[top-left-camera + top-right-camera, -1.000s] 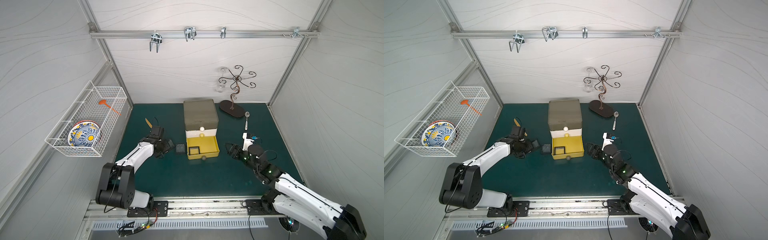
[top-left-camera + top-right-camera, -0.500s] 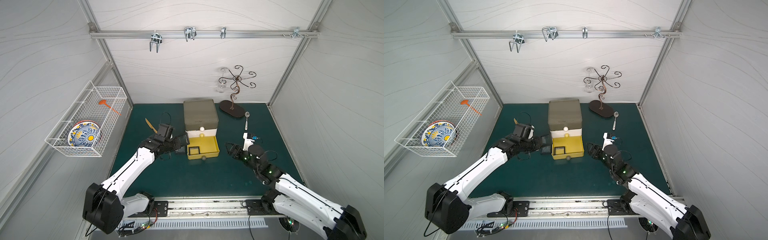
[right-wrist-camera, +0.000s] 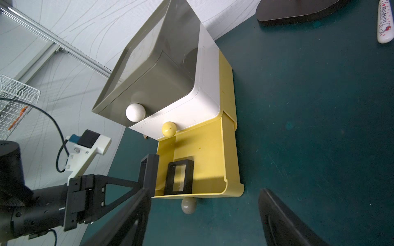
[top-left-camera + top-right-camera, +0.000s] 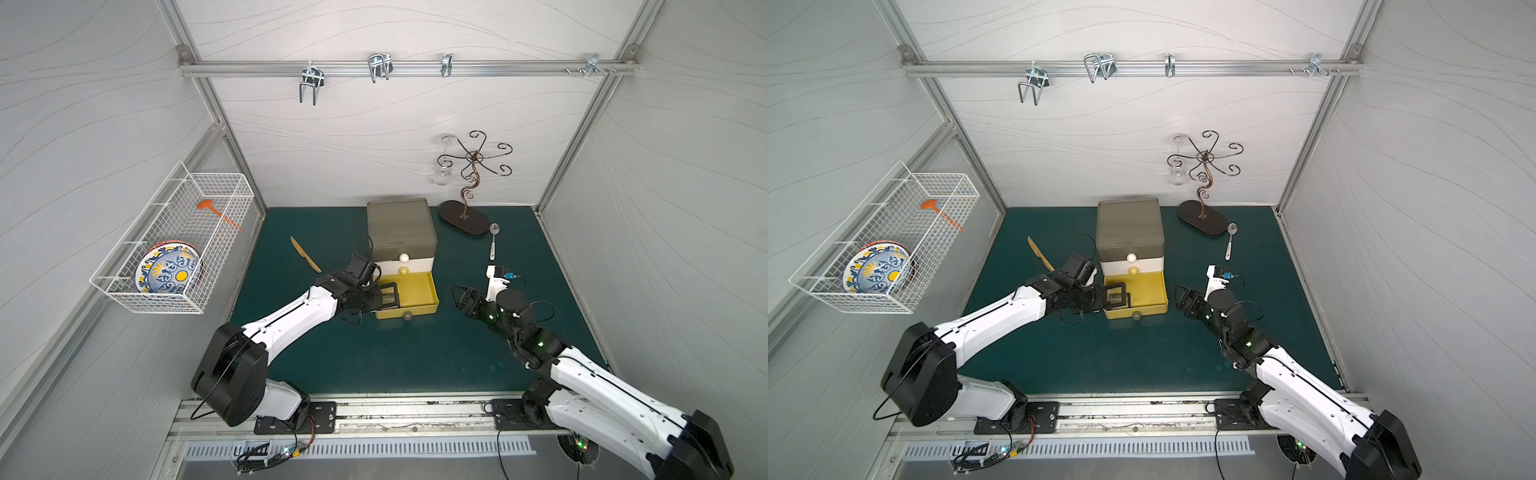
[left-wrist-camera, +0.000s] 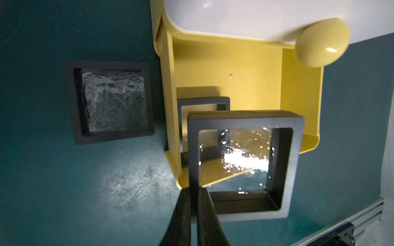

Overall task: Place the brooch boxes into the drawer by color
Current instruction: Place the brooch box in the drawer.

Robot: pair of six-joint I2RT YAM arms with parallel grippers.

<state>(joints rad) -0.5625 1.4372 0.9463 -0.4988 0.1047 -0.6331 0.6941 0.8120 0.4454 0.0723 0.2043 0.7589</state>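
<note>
My left gripper is above the black box inside the drawer (image 5: 205, 101), so it next needs to lower the held box, also black, onto it and let go.
The drawer chest (image 4: 401, 224) stands mid-mat with its yellow bottom drawer (image 4: 419, 291) pulled out. My left gripper (image 5: 195, 190) is shut on the edge of a black-framed brooch box (image 5: 245, 119), holding it upright over the drawer's left side (image 4: 1116, 293). Another black box (image 3: 180, 177) lies inside the drawer. A third black box (image 5: 113, 102) rests on the mat just outside the drawer's left wall. My right gripper (image 4: 463, 297) hovers open and empty to the right of the drawer front.
A wooden knife (image 4: 305, 254) lies left of the chest. A spoon (image 4: 493, 239) and a dark-based wire stand (image 4: 463, 216) sit at the back right. A wire basket (image 4: 174, 241) with a plate hangs on the left wall.
My left arm has swung right, carrying the black box from the mat beside the chest to over the open yellow drawer. The right arm has not moved.
</note>
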